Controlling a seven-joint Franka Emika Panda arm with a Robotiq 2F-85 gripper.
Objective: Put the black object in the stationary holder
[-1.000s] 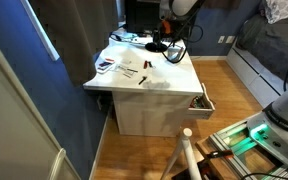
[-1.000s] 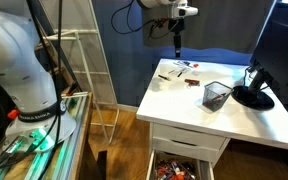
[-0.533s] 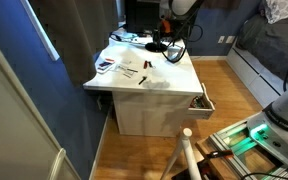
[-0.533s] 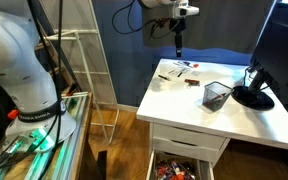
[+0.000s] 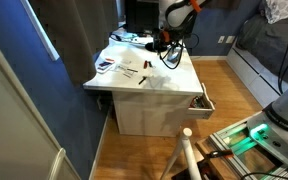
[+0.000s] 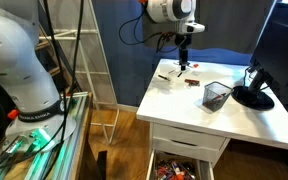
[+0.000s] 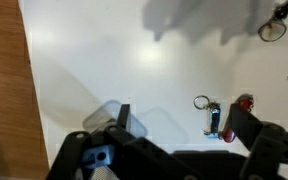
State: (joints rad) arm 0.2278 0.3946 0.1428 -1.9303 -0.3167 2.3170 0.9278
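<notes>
The robot's gripper will move down and outward from its base, onto the black object [image 7: 213, 108], because that object has to go in the holder and its open fingers are still empty.
The stationary holder [image 6: 217, 95] is a dark grey mesh cup standing on the white table [image 6: 184, 105], right of its middle. It shows dimly behind the arm in an exterior view [image 5: 175, 55]. My gripper [image 6: 184, 64] hangs low over the far left part of the table, well left of the holder. In the wrist view its fingers [image 7: 184, 125] are wide apart and hold nothing. A small silver-and-black tool on a key ring [image 7: 212, 118] and a red item [image 7: 245, 102] lie on the table between them. Thin dark objects [image 5: 129, 70] lie among the small items; I cannot tell which is the black object.
A flat black round disc with a stem [image 6: 252, 97] stands right of the holder. Small papers and pens [image 5: 106, 65] are scattered at one end of the table. A drawer [image 6: 179, 165] full of bits stands open below the tabletop. A white rack [image 6: 89, 60] stands beside the table.
My gripper has come down towards the tabletop and shifted slightly towards the small items. Nothing on the table has moved.
</notes>
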